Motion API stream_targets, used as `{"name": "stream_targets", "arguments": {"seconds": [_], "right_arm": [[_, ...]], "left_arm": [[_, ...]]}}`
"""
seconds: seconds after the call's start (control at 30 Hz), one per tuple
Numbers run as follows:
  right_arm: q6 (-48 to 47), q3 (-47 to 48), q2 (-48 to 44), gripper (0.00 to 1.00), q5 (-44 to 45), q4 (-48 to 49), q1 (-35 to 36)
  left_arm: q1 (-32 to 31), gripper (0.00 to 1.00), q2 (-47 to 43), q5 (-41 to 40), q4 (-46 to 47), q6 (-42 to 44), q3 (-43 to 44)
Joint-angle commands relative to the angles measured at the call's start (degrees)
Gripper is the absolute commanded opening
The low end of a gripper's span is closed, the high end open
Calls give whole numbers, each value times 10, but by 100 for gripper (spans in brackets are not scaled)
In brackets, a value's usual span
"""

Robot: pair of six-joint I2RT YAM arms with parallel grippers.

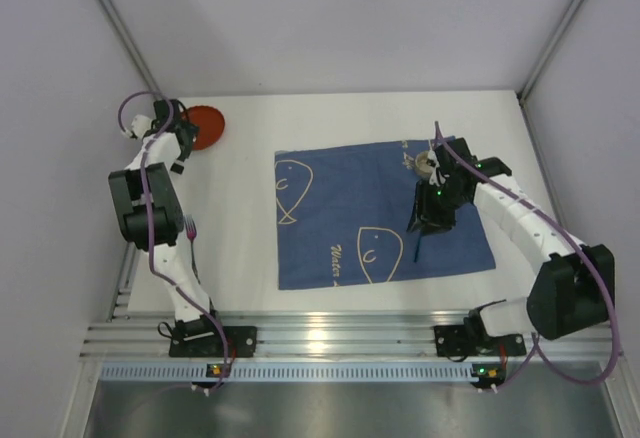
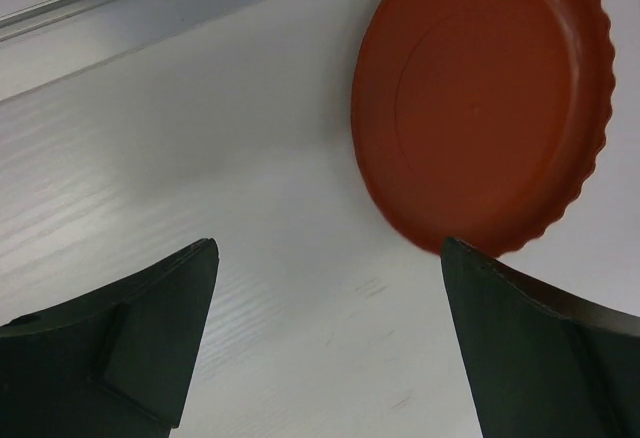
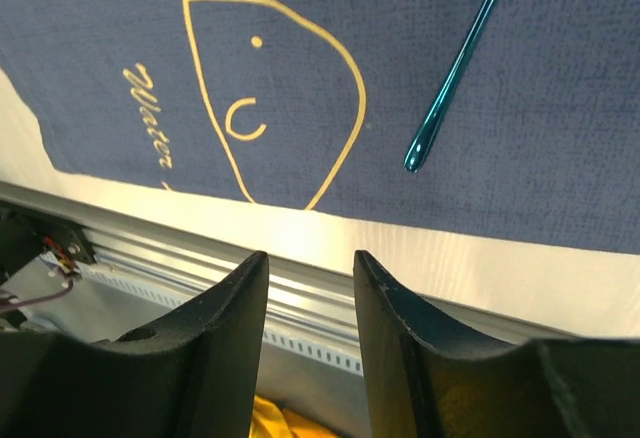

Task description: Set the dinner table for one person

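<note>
My left gripper lowers next toward the plate just beyond its open fingers, before it closes on the plate at its nearest rim [image 1: 198, 147] [image 2: 409, 234].
The white dinner table [image 1: 250, 248] holds a blue cloth [image 1: 340, 208] with pale line drawings at its middle. A red plate with a scalloped rim [image 1: 207, 125] lies at the far left corner, and it also shows in the left wrist view [image 2: 485, 98]. My left gripper [image 1: 185, 144] is open and empty, just beside the plate's near edge [image 2: 330, 258]. A teal utensil [image 1: 414, 245] lies on the cloth's right part, and its slim handle shows in the right wrist view [image 3: 455, 73]. My right gripper [image 1: 428, 220] hovers over it, jaws apart and empty [image 3: 310, 263].
A small purple fork [image 1: 190, 228] lies on the table beside the left arm. The ribbed silver rail [image 1: 330, 343] runs along the near edge. Grey walls with metal posts close the left, right and far sides.
</note>
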Motion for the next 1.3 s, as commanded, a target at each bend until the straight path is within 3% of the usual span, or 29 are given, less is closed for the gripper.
{"name": "stream_targets", "arguments": {"seconds": [0.0, 0.3, 0.43, 0.53, 0.73, 1.03, 1.13, 1.27], "right_arm": [[29, 52, 45, 40, 16, 2, 0], [49, 138, 128, 38, 25, 2, 0], [50, 145, 140, 38, 30, 1, 0], [49, 142, 143, 38, 38, 2, 0], [38, 114, 128, 38, 43, 8, 0], [6, 74, 85, 37, 36, 25, -3], [-1, 74, 72, 37, 29, 31, -6], [-7, 86, 59, 38, 23, 31, -9]], "left_arm": [[18, 98, 40, 30, 107, -51, 8], [44, 96, 157, 107, 125, -89, 85], [46, 83, 200, 146, 116, -87, 128], [47, 65, 208, 155, 113, -82, 141], [55, 0, 228, 234, 137, -80, 154], [37, 0, 176, 381, 161, -19, 150], [3, 0, 137, 415, 118, 63, 161], [-71, 0, 86, 401, 1, 187, 159]]}}
